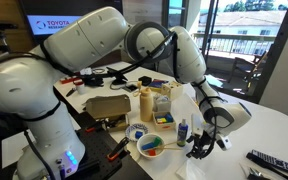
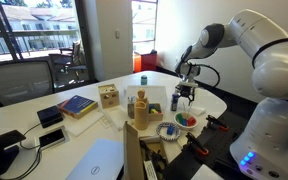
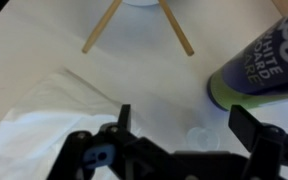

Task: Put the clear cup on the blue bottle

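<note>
The clear cup [image 3: 202,138] is closer to the finger by the blue bottle [image 3: 256,62], so I will gently move my gripper to the right in the wrist view and close it.
In the wrist view my gripper [image 3: 186,122] is open, with its two dark fingers on either side of the small clear cup [image 3: 202,138]. The cup stands on the white table, faint and blurred. The blue bottle [image 3: 256,62], dark blue with white lettering, stands just beyond the right finger. In both exterior views the gripper [image 1: 200,147] [image 2: 184,100] hangs low over the table right beside the small blue bottle [image 1: 182,128] [image 2: 175,103]. I cannot make out the cup in those views.
A bowl [image 1: 150,146] [image 2: 185,122] with coloured pieces sits near the gripper. A tall yellow-tan bottle [image 1: 146,103] [image 2: 140,110], a green-blue can [image 2: 142,79], wooden blocks, a remote [image 1: 274,160] and a white cloth [image 3: 34,125] crowd the table. Two wooden sticks [image 3: 104,25] lie ahead.
</note>
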You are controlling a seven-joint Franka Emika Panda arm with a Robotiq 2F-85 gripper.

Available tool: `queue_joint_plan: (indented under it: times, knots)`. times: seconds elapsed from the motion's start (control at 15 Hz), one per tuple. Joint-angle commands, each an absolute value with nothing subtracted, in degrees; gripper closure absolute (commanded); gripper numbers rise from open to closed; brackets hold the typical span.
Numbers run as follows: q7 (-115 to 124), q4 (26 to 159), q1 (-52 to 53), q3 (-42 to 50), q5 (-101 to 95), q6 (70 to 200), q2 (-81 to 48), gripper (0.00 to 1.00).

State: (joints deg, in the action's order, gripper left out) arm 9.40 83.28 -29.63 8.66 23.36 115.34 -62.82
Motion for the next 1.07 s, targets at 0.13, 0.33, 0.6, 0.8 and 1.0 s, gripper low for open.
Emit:
queue_joint_plan:
  times: [0.13, 0.33, 0.6, 0.8, 1.0]
  knots:
    - [9.69, 85.94, -28.22, 8.93, 24.19, 119.67, -60.8, 0.0]
    - [10.03, 85.82, -27.66, 9.01, 23.89, 120.95, -60.88, 0.0]
    - [10.3, 85.76, -27.21, 9.13, 23.62, 121.01, -60.83, 0.1]
    - [10.46, 85.61, -26.99, 9.25, 23.5, 121.14, -60.97, 0.37]
    - [10.37, 85.61, -27.05, 9.21, 23.52, 121.21, -61.02, 0.52]
